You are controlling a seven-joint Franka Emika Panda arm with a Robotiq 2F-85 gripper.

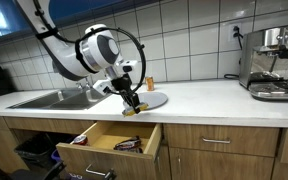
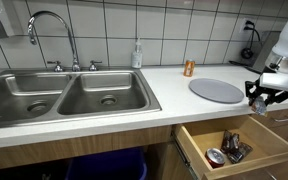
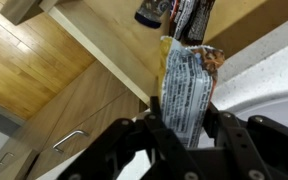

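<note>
Next, my gripper moves back and down over the bare bottom of the drawer beside the dark packets, since that spot lies below it, nearer my base.
My gripper [image 3: 182, 125] is shut on a flat snack packet [image 3: 184, 85] with printed text and an orange-brown edge. In the wrist view the packet hangs over the front edge of the white counter, above the open wooden drawer [image 3: 114, 35]. In both exterior views the gripper [image 1: 131, 103] [image 2: 260, 98] sits at the counter's front edge, just above the open drawer [image 1: 109, 140] [image 2: 239, 148]. Other dark packets [image 2: 227, 148] [image 3: 174, 12] lie inside the drawer.
A grey round plate [image 2: 216, 90] lies on the counter behind the gripper, a small orange-brown can [image 2: 189, 68] beside it. A double steel sink [image 2: 64, 98] with a tap is further along. An espresso machine [image 1: 274, 62] stands at the counter's end.
</note>
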